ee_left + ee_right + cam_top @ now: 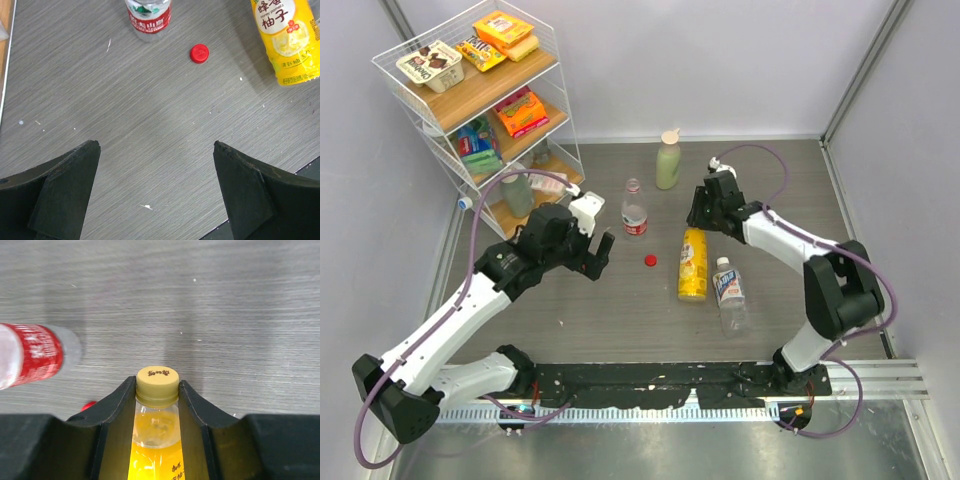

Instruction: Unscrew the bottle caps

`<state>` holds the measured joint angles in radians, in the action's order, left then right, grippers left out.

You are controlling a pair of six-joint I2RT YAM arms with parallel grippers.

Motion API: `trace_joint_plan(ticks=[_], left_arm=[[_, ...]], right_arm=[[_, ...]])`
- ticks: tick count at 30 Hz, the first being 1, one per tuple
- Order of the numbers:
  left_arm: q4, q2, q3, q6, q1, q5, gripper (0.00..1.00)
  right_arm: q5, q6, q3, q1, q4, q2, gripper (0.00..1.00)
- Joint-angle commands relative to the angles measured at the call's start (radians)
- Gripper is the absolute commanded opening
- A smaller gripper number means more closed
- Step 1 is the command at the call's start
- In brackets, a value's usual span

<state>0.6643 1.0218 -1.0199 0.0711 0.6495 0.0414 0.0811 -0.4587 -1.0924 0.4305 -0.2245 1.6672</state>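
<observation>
The cap is between my right gripper's fingers, with clear space above. My right gripper will move up and tilt with the yellow bottle [152,440], then let go of the yellow cap [157,384].
A yellow juice bottle [693,265] is held tilted off the table, neck pointing up and away from the arms. My right gripper [701,219] is shut on its yellow cap [157,381], one finger on each side; in the right wrist view the gripper [157,386] frames the bottle [152,440]. A loose red cap [650,261] lies on the table beside an upright, uncapped clear bottle with a red label [634,210]. A clear bottle with a blue label [730,295] lies flat with its pale cap [722,262] on. My left gripper [603,251] hovers open with nothing in it, the red cap [199,53] ahead of its fingers [75,175].
A pale green bottle with a beige cap [668,160] stands at the back. A wire shelf with snack packs [480,100] fills the back left corner, close behind my left arm. The red-label bottle [148,17] and the yellow bottle [285,35] lie beyond my left gripper [155,150].
</observation>
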Motion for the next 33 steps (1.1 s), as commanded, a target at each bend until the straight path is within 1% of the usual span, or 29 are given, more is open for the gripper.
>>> trace_joint_plan(ticks=[1,5,8,9,14,19,20,24,26,31,33], left_arm=[[-0.006,-0.002,-0.075,0.007,-0.001,-0.006,1.0],[-0.005,0.001,-0.101,0.016,-0.001,-0.034,1.0],[-0.006,0.004,-0.115,0.019,-0.001,-0.037,1.0],[-0.006,0.006,-0.12,0.021,-0.001,-0.07,1.0],[-0.014,0.026,-0.163,0.038,0.001,-0.121,1.0],[-0.074,0.041,-0.198,0.076,0.001,-0.231,1.0],[-0.092,0.046,-0.203,0.09,-0.001,-0.279,1.0],[-0.222,0.086,-0.2,0.16,0.001,-0.484,1.0],[-0.317,0.11,-0.189,0.237,0.007,-0.578,1.0],[-0.57,0.173,-0.158,0.376,0.064,-0.669,1.0],[-0.623,0.214,-0.175,0.407,0.09,-0.673,1.0]], right_arm=[[0.038,-0.003,0.045,-0.001,0.089,-0.158,0.01],[0.072,-0.009,0.104,-0.001,0.126,-0.311,0.02],[0.072,-0.008,0.137,-0.002,0.145,-0.389,0.02],[0.068,-0.003,0.14,-0.001,0.146,-0.424,0.02],[0.048,-0.011,0.169,-0.001,0.165,-0.552,0.02],[0.034,-0.04,0.201,-0.001,0.191,-0.685,0.02],[0.039,-0.049,0.204,0.001,0.194,-0.713,0.02],[0.01,-0.075,0.236,-0.001,0.249,-0.785,0.02],[-0.015,-0.083,0.255,-0.001,0.275,-0.816,0.02],[-0.032,-0.097,0.281,-0.001,0.298,-0.87,0.02],[-0.035,-0.097,0.284,0.001,0.301,-0.886,0.02]])
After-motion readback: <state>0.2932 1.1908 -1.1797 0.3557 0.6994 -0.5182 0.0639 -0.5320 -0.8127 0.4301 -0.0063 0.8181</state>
